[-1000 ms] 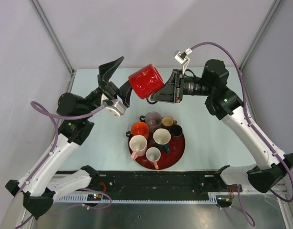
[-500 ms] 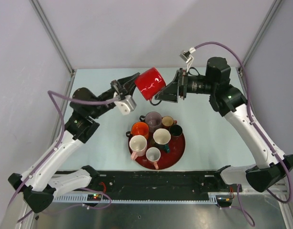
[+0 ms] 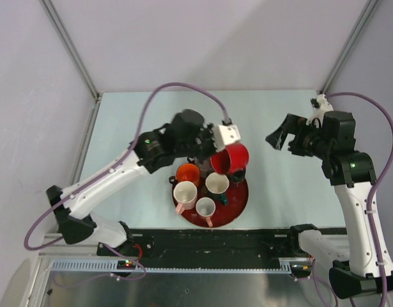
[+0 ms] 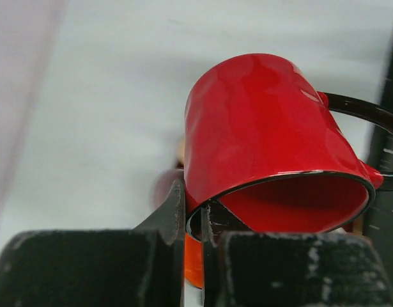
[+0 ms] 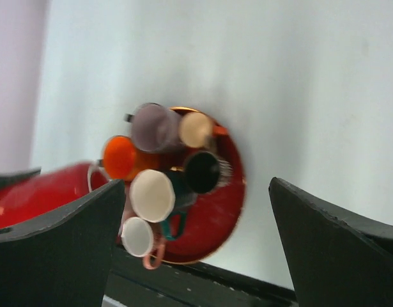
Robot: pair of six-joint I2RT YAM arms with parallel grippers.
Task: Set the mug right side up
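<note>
The mug goes down and back next, turned upright and released there by my left gripper, since the tray's bare patch [image 3: 234,200] lies below and back.
A glossy red mug [image 3: 232,158] hangs in the air over the back of the round red tray [image 3: 239,203]. It lies tilted on its side, mouth toward the left wrist camera. My left gripper [image 3: 214,158] is shut on its rim. In the left wrist view the red mug [image 4: 263,134] fills the centre and right of the frame, and the left gripper [image 4: 193,211] has one finger outside the wall and one inside. My right gripper [image 3: 282,136] stands open and empty at the right, well away from the mug. In its own view the right gripper [image 5: 197,185] frames the tray [image 5: 229,192].
The tray holds several upright mugs: an orange one [image 3: 187,173], two white ones [image 3: 184,192] [image 3: 216,183] and a small pink-handled one [image 3: 204,206]. A black rail [image 3: 209,243] runs along the near table edge. Grey walls close in the back and sides.
The left gripper shut on the mug's rim and carried it down and right, over the tray. The right gripper let go, opened wide and drew back to the right.
</note>
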